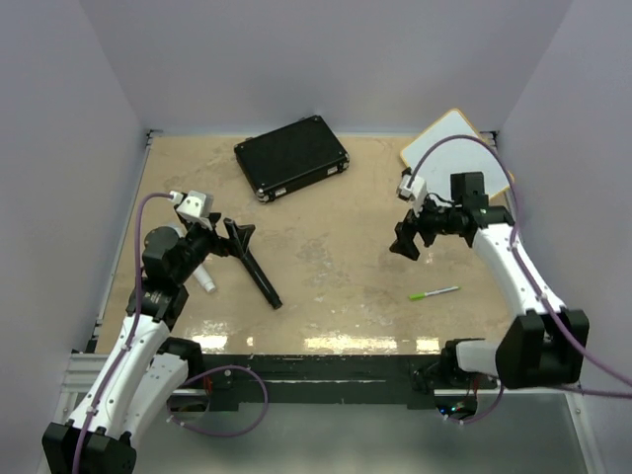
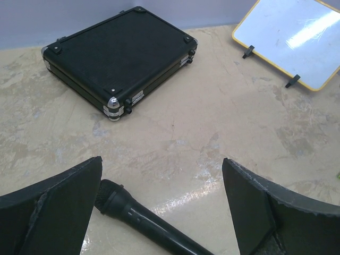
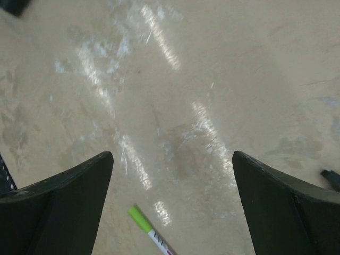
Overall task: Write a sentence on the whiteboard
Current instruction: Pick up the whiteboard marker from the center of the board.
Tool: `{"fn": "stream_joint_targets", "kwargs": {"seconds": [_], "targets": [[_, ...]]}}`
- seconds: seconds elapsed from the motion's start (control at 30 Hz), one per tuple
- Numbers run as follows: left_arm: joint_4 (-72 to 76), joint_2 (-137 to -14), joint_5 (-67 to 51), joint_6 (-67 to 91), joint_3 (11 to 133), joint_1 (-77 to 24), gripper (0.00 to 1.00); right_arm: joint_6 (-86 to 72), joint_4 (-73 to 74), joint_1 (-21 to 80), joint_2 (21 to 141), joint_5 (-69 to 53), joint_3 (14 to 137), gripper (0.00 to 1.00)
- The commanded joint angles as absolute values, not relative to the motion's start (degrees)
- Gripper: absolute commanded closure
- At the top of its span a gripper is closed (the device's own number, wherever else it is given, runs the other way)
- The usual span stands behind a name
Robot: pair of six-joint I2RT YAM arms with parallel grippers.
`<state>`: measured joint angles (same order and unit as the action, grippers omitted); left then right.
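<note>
My right gripper draws its open fingers back and lowers them around the marker's green cap [image 1: 417, 296] [image 3: 139, 218] next, since the cap lies below the gripper and back toward the base.
The whiteboard [image 1: 449, 148], white with a thin orange-yellow rim, lies at the table's far right corner; the left wrist view shows it at the upper right [image 2: 295, 34]. Its face shows white with glare, and no sentence is visible on it. A green-capped marker [image 1: 434, 293] lies on the table at the near right, and its cap end shows low between my right fingers [image 3: 144, 227]. My right gripper [image 1: 407, 247] [image 3: 172, 154] hovers open above the table, between marker and board. My left gripper [image 1: 239, 235] [image 2: 162, 160] is open and holds nothing.
A black rectangular case [image 1: 291, 156] [image 2: 119, 56] lies at the far centre-left. A black microphone [image 1: 262, 276] [image 2: 143, 218] lies just below my left fingers. A small white cylinder [image 1: 204, 277] sits by the left arm. Purple walls enclose the table.
</note>
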<state>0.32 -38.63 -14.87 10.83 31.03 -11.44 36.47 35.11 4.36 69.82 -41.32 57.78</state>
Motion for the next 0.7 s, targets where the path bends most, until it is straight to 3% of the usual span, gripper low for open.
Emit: {"fn": "stream_joint_targets", "kwargs": {"seconds": [0.0,0.4,0.67], "targets": [[3.0,-37.9,-15.6,9.6,31.9,-11.6,0.00,59.7,57.5,4.2,80.0,-42.8,63.6,0.01],[3.4,-37.6,-16.8,9.3,32.0,-11.6,0.00,78.6,54.0,4.8,73.7,-26.9,52.6,0.01],[3.4,-37.5,-16.6,9.2,31.9,-11.6,0.00,85.9,54.6,5.4,75.4,-25.1,48.4,0.12]]}}
